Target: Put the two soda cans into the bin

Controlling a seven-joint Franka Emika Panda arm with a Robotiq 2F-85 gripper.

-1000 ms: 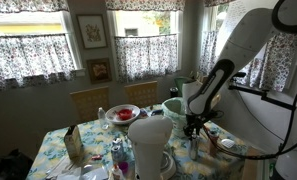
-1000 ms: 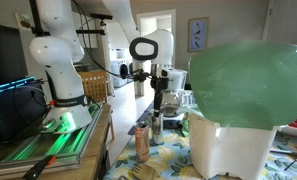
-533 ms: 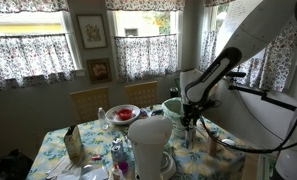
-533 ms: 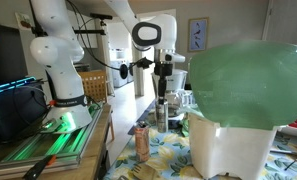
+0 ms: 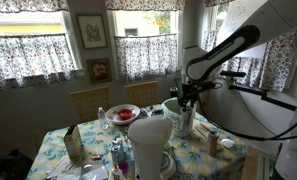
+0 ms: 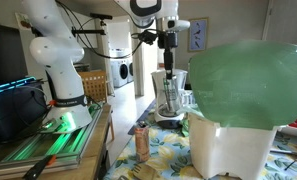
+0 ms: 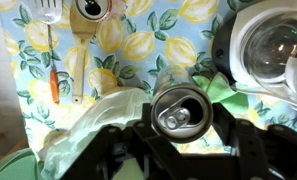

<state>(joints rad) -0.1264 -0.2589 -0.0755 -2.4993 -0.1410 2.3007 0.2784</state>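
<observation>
The bin's lined opening (image 7: 100, 120) lies to the left of my gripper in the wrist view, so next my gripper needs to carry the silvery can (image 7: 183, 109) that way over it and release.
My gripper (image 7: 183, 128) is shut on the silvery blue-grey soda can (image 7: 183, 109) and holds it upright in the air; its opened top faces the wrist camera. In both exterior views the gripper (image 5: 186, 110) (image 6: 169, 68) hangs high over the table with the can (image 6: 169, 92) below it. The mint-green bin (image 5: 172, 107) stands just beside the held can; its rim and white liner (image 7: 93, 125) show at the lower left of the wrist view. The orange-brown soda can (image 6: 142, 143) stands upright on the table.
A big white rounded coffee maker (image 5: 151, 140) stands at the table's front. A red bowl (image 5: 121, 113) sits further back. A wooden spoon and an orange-handled fork (image 7: 53, 70) lie on the lemon-print cloth below, and a coffee maker with a glass jug stands on it.
My gripper has risen from the table with the silvery can in it and has moved toward the mint-green bin. The orange-brown can has stayed put.
</observation>
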